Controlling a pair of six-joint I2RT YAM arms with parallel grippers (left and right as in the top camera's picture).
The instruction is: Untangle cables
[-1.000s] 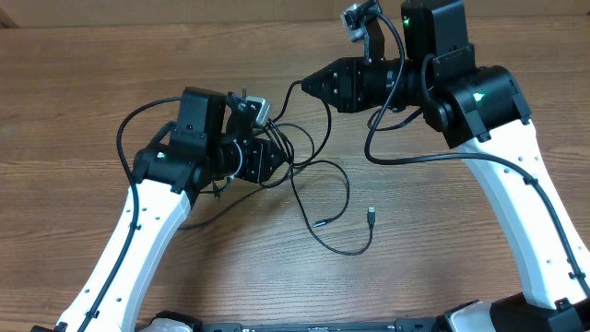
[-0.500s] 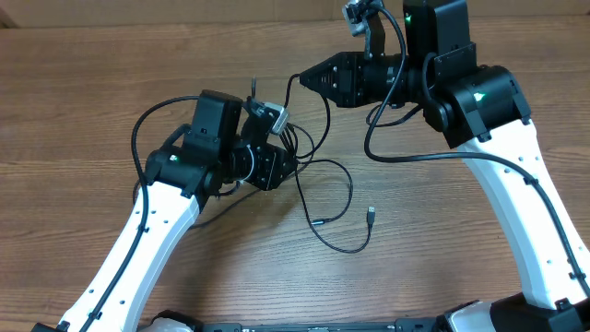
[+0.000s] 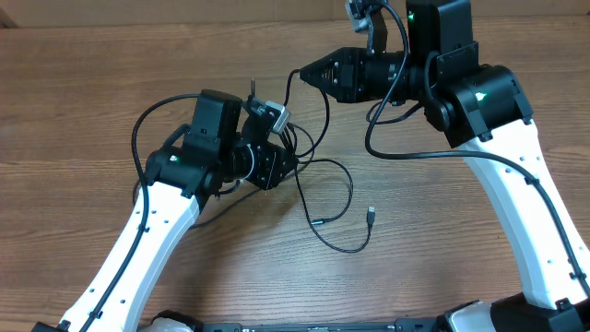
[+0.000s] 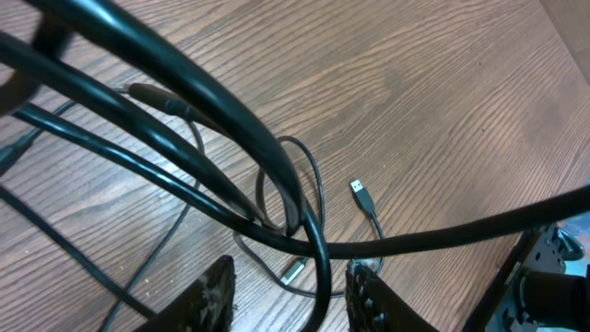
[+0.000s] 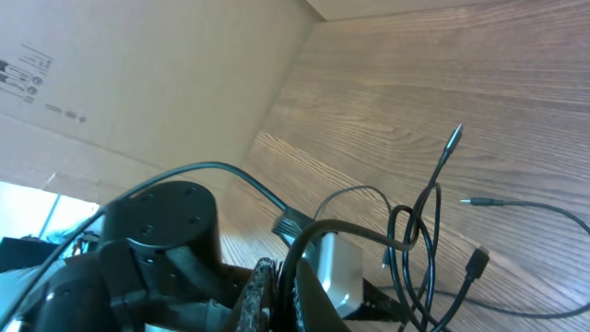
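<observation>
The robot's right gripper needs to draw the cable to the right in the overhead view next, clear of the tangle (image 5: 406, 249), and release it there, because the tabletop is bare on that side.
Several thin black cables (image 3: 349, 189) lie tangled on the wood table between my two arms. A USB plug tip (image 3: 371, 215) and a jack tip (image 3: 320, 222) rest loose at the front. My left gripper (image 3: 286, 164) sits in the knot, open. In the left wrist view one strand (image 4: 323, 272) runs between its fingers (image 4: 217, 295) without being pinched, and the USB plug (image 4: 361, 195) lies beyond. My right gripper (image 3: 300, 74) hangs above the table, shut on one cable that drops to the knot. In the right wrist view that cable (image 5: 369, 226) arcs from the right gripper (image 5: 277, 295) to the tangle (image 5: 406, 249).
A cardboard wall (image 3: 184, 9) closes the far edge of the table (image 3: 92, 74). Thick black wires (image 3: 138, 129) loop off the left arm, and another loop (image 3: 387, 152) hangs under the right arm. The left wrist's silver camera (image 3: 272, 115) stands close to the knot.
My left gripper has moved slightly right and toward me, within the tangle. The right gripper has risen a little with its cable held.
</observation>
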